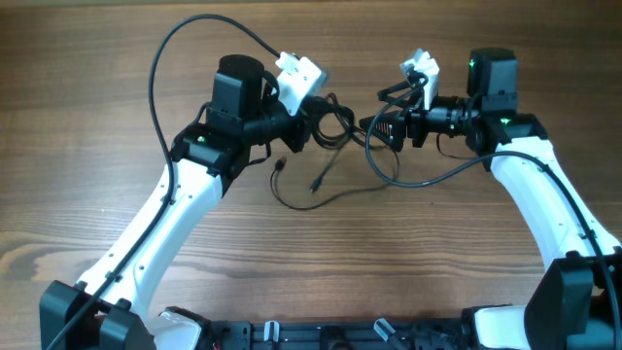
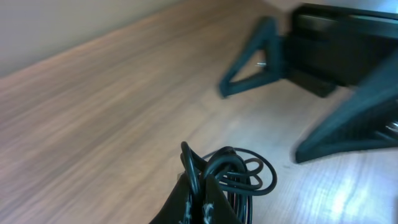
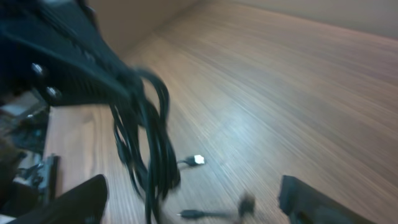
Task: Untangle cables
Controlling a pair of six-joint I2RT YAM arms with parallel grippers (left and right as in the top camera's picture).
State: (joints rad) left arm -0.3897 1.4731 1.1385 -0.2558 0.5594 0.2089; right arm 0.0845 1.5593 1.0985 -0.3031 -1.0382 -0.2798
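Note:
I will next move my left gripper to the left in the overhead view, away from the open right gripper, to string out the tangled bunch point(image 1: 337, 123) point(image 2: 234, 173). Then I will let go of it.
The thin black cables point(image 1: 332, 121) hang in a tangled bunch from my left gripper point(image 1: 309, 122), which is shut on them above the table. In the left wrist view the fingers point(image 2: 202, 198) pinch a strand, with loops point(image 2: 241, 172) bunched just beyond. Loose ends trail down to the table, with small plugs point(image 1: 316, 183) lying there. My right gripper point(image 1: 381, 110) is open, facing the bunch from the right, just apart from it. In the right wrist view the bunch point(image 3: 152, 130) hangs ahead of the wide-open fingers point(image 3: 196, 202), and a silver-tipped plug point(image 3: 198, 160) lies on the wood.
The wooden table point(image 1: 437, 262) spreads all round. A cable loop point(image 1: 292, 201) lies on the table below the grippers. Thicker arm wires point(image 1: 160, 58) arc over the left arm. The open right gripper also shows in the left wrist view point(image 2: 264, 121).

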